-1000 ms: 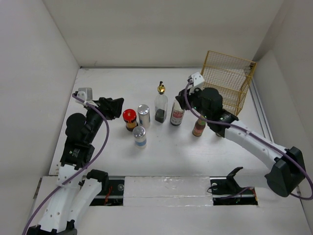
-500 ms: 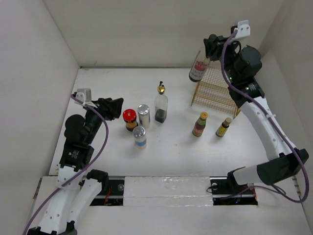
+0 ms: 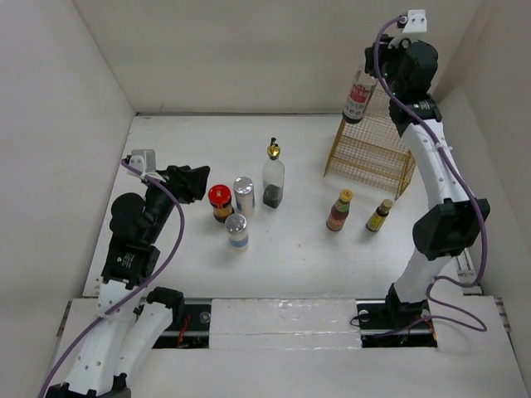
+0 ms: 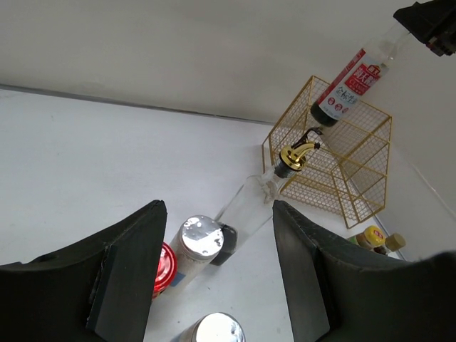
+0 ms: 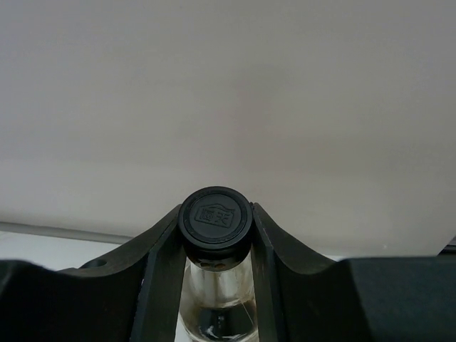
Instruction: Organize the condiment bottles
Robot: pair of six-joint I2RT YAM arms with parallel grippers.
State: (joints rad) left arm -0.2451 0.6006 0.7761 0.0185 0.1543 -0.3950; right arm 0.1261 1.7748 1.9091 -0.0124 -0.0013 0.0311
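The robot's right gripper should next go down to stand the bottle with the red label in the yellow basket's far corner (image 3: 357, 131) and let go of the black cap, because that corner is below.
My right gripper (image 3: 372, 71) is shut on the black cap (image 5: 214, 216) of a tall clear bottle (image 3: 358, 98) with a red label, which hangs above the back corner of the yellow wire basket (image 3: 369, 153). On the table stand a red-lidded dark jar (image 3: 220, 199), two silver-capped shakers (image 3: 243, 195) (image 3: 237, 230) and a clear bottle with a gold pourer (image 3: 273, 178). A yellow-capped red bottle (image 3: 338, 210) and a small dark bottle (image 3: 379, 215) stand in front of the basket. My left gripper (image 3: 195, 182) is open and empty, left of the jar.
White walls close in the table on the left, back and right. The basket stands at the back right, close to the right wall. In the left wrist view the held bottle (image 4: 349, 85) hangs over the basket (image 4: 335, 178).
My right arm has lifted the red-labelled bottle out of the row on the table and carried it up and right, over the basket. The left arm has not moved.
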